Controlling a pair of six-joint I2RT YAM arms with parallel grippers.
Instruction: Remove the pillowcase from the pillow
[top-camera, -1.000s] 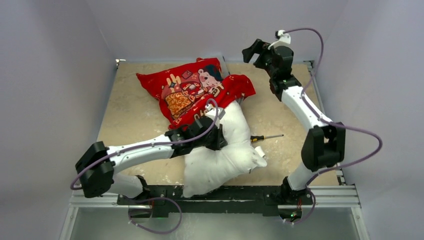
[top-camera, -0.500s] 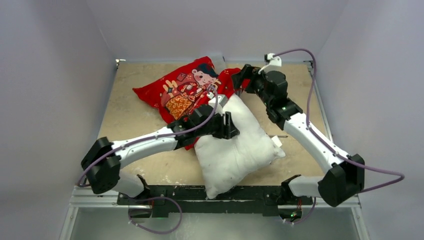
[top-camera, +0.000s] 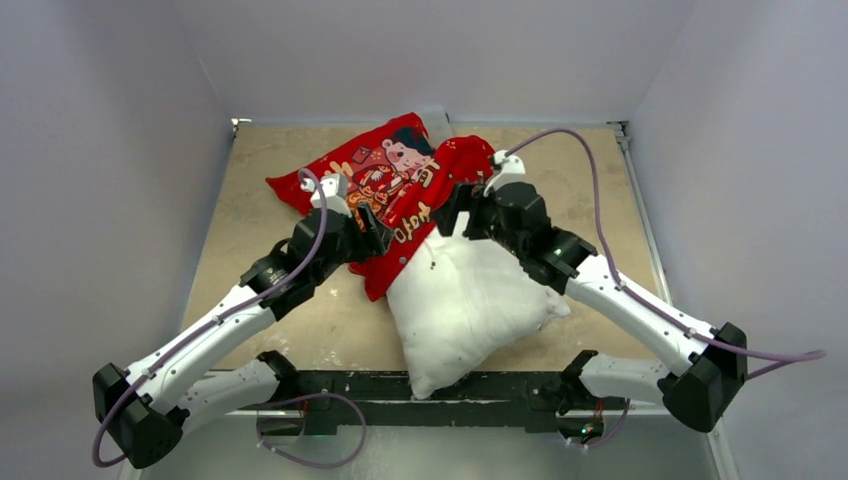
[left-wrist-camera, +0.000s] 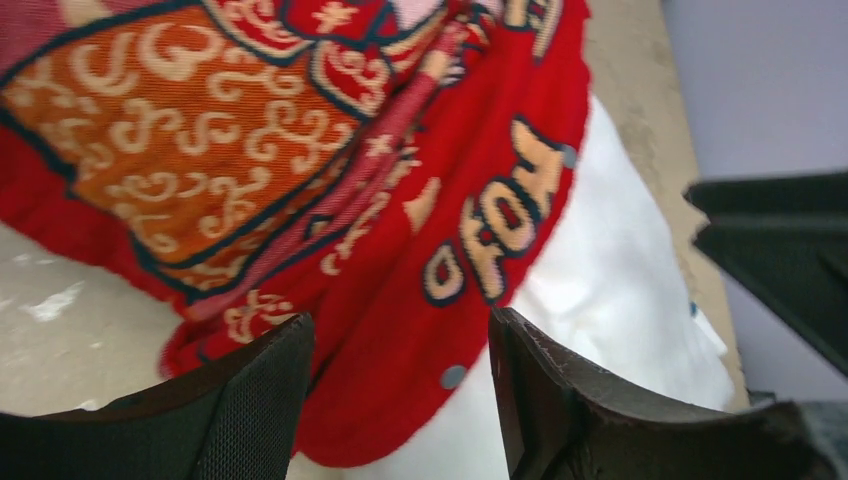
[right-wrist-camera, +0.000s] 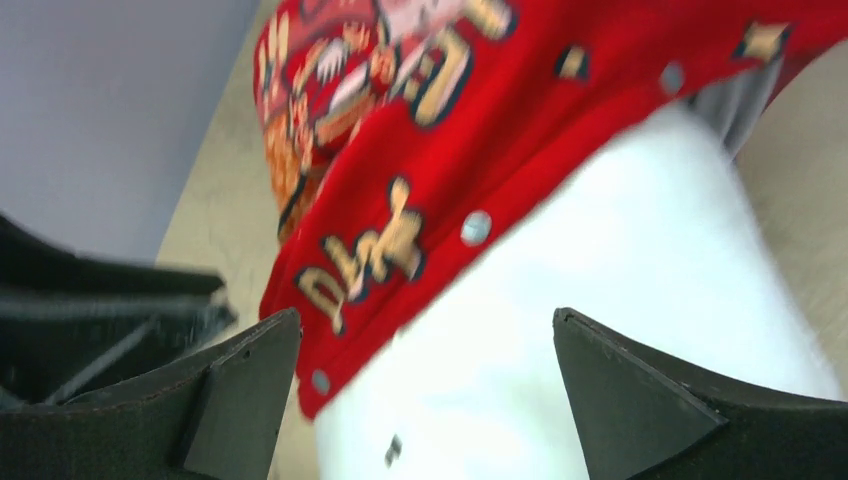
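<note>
The robot will draw its right gripper back and down onto the white cloth (top-camera: 418, 274) (right-wrist-camera: 425, 368) beside the red edge and close it there, as most of the pillow is bare.
The red printed pillowcase (top-camera: 385, 180) lies crumpled at the back of the table, its snap-buttoned open edge (left-wrist-camera: 400, 300) overlapping the far end of the white pillow (top-camera: 465, 300). My left gripper (top-camera: 378, 230) hovers open just over that red edge (left-wrist-camera: 400, 395), holding nothing. Opposite it, my right gripper (top-camera: 452, 208) stands wide open above the pillow's far end (right-wrist-camera: 430, 400), where white pillow (right-wrist-camera: 620, 250) meets red pillowcase (right-wrist-camera: 520, 110). Most of the pillow is out of the cover.
The beige tabletop (top-camera: 250, 240) is boxed in by pale walls on three sides. A metal frame (top-camera: 450, 388) runs along the near edge. The two grippers face each other closely; the right one (left-wrist-camera: 790, 250) shows in the left wrist view.
My left gripper let go of the pillow, opened and pulled back left to the pillowcase edge. The right arm swung down from the back right to the pillow. The pillow shifted right.
</note>
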